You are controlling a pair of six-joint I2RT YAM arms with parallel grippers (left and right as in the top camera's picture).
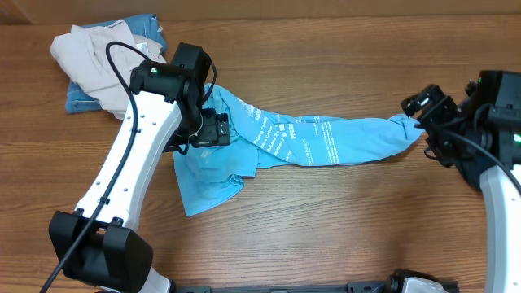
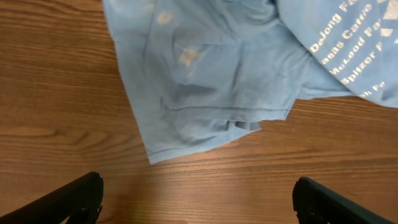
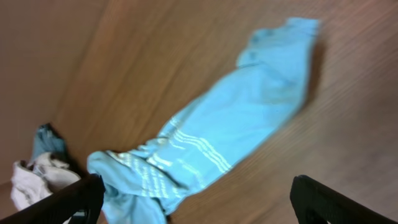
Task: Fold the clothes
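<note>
Next, my left gripper moves down onto the raised fold (image 1: 215,175) (image 2: 211,113) beside the shirt's near hem and closes. That fold overlaps the cloth beneath and leaves this shirt end bunched.
The sky-blue T-shirt (image 1: 313,140) with white lettering lies stretched across the middle of the table, bunched at its left end. It also shows in the left wrist view (image 2: 217,68) and in the right wrist view (image 3: 242,118). My left gripper (image 1: 213,130) is over the shirt's left end, open and empty (image 2: 199,205). My right gripper (image 1: 430,114) is open and empty (image 3: 199,202) beside the shirt's right end, apart from the cloth.
A heap of beige (image 1: 94,53) and denim-blue (image 1: 146,28) garments lies at the back left corner; it also shows in the right wrist view (image 3: 34,174). Bare wood table (image 1: 342,220) lies in front of the shirt.
</note>
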